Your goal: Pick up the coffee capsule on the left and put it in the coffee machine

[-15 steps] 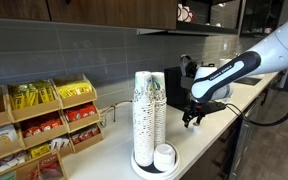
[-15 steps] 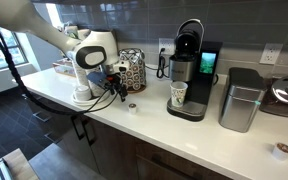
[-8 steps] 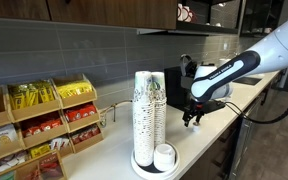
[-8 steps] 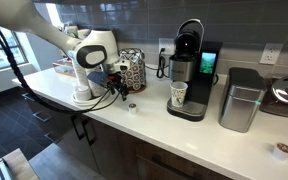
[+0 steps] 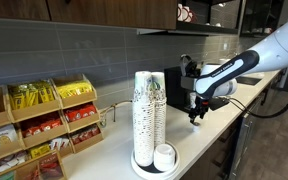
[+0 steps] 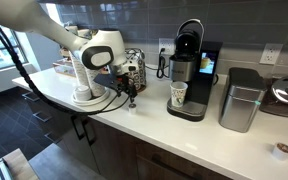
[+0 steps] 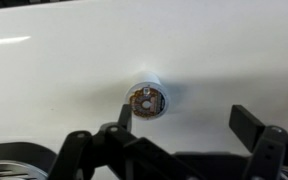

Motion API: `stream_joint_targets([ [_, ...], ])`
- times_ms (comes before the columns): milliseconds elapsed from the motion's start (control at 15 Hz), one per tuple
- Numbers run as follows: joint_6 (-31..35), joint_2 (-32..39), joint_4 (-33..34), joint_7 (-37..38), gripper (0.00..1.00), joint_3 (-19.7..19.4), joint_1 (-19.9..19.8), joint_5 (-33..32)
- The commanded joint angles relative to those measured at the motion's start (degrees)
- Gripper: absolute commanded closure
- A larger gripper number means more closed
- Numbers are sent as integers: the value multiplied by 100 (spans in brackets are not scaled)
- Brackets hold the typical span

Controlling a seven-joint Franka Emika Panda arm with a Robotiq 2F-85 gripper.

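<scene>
Next, my gripper shifts to the left in the wrist view and descends with its fingers astride the capsule, since the coffee capsule (image 6: 132, 108) (image 7: 146, 100) stands below and off-center that way.
A small white coffee capsule (image 6: 132, 108) with a brown printed lid sits on the white counter, left of the black coffee machine (image 6: 191, 70). In the wrist view the capsule (image 7: 146, 100) lies just beyond the left fingertip, lid up. My gripper (image 7: 184, 120) is open and empty. It hangs just above the counter, close over the capsule, in both exterior views (image 6: 130, 95) (image 5: 196, 114). The machine's dark side (image 5: 174, 88) shows behind the cup stack. The capsule itself is visible in exterior view 2.
A tall stack of paper cups (image 5: 149, 115) stands on a white holder. A wooden rack of snack packets (image 5: 44, 125) is beside it. A paper cup (image 6: 178, 94) sits in the machine's bay. A silvery bin (image 6: 239, 100) and a second capsule (image 6: 280, 150) are further along the counter.
My gripper has moved along the counter toward the coffee machine and now hangs over the capsule. The capsule has not moved.
</scene>
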Motion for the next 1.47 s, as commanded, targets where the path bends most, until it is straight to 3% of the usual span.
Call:
stream_joint_targets([
  [0,-212,227,225,-446,0,0,-122,281],
  [533,-234,583,393,-676,0,27,-238,284],
  [667,-177,662,422,-675,9,35,-260,264],
  [1067,-39,808,510,-738,7,58,-333,282],
  [1200,-28,836,534,-740,20,64,-349,283],
  [1267,-34,847,544,-748,36,67,-358,290],
  [1400,-31,856,548,-757,53,71,-378,306],
])
